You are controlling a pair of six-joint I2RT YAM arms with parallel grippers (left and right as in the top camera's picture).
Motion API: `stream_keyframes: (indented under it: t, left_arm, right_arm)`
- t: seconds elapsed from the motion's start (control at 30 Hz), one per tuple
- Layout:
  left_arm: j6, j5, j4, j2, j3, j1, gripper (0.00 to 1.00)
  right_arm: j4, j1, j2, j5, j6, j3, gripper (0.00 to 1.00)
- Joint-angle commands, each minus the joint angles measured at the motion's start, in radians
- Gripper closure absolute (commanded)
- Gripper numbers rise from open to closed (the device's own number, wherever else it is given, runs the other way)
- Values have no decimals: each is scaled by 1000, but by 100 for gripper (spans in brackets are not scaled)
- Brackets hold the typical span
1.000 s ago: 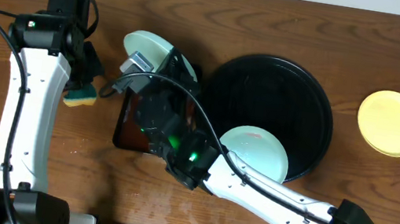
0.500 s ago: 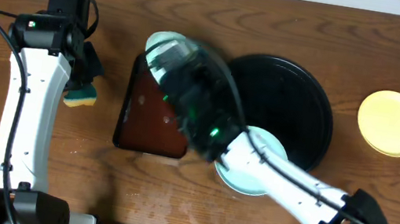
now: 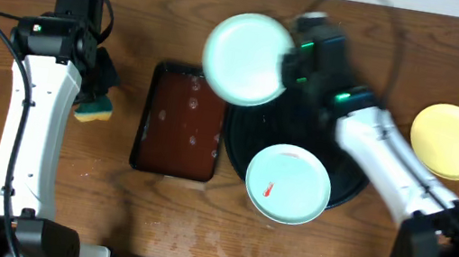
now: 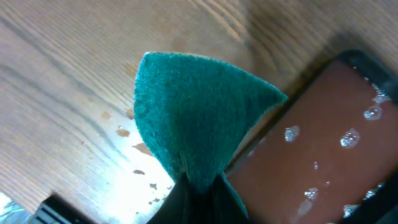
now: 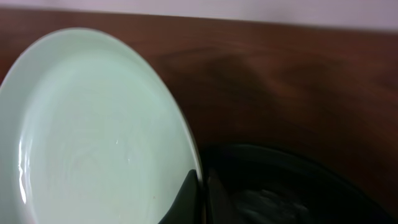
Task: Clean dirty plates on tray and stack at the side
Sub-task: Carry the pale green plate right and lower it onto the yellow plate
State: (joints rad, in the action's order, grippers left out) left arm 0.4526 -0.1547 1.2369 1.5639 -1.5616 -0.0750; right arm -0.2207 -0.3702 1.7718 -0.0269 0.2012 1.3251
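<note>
My right gripper should swing to the right in the overhead view, where the pale yellow plate (image 3: 450,141) sits, then lower the clean plate (image 3: 245,58) onto it and release.
My right gripper (image 3: 286,65) is shut on the rim of a clean pale mint plate (image 3: 245,58), which hangs in the air over the upper-left edge of the black round tray (image 3: 240,148). In the right wrist view the plate (image 5: 93,130) fills the left, its rim pinched in the gripper (image 5: 200,199). A second mint plate (image 3: 288,184) with a small red smear lies at the tray's front edge. The pale yellow plate (image 3: 450,141) rests on the table at the far right. At the left, my left gripper (image 3: 94,92) is shut on a green-and-yellow sponge (image 3: 94,109) (image 4: 193,118).
A dark-brown rectangular tray (image 3: 180,121) holding water with droplets lies between the two arms, just right of the sponge (image 4: 323,149). Water spots mark the wood beside it. The right arm stretches across the black tray's right half.
The right arm has swung the mint plate from above the brown tray rightward and toward the back, to over the black tray's upper-left edge. The left arm and sponge have not moved.
</note>
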Motion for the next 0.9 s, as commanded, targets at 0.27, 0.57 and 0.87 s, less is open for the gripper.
stream_keyframes:
  t: [0.27, 0.57, 0.87]
  left_arm:
    - [-97, 174, -111, 5, 59, 88, 92]
    - [-101, 174, -152, 5, 91, 179, 92]
    - [-113, 173, -153, 5, 91, 206, 92]
  right_arm:
    - [-290, 520, -16, -277, 74, 5, 99]
    - [-386, 847, -16, -253, 53, 5, 99]
    - [-412, 1032, -16, -156, 53, 0, 99]
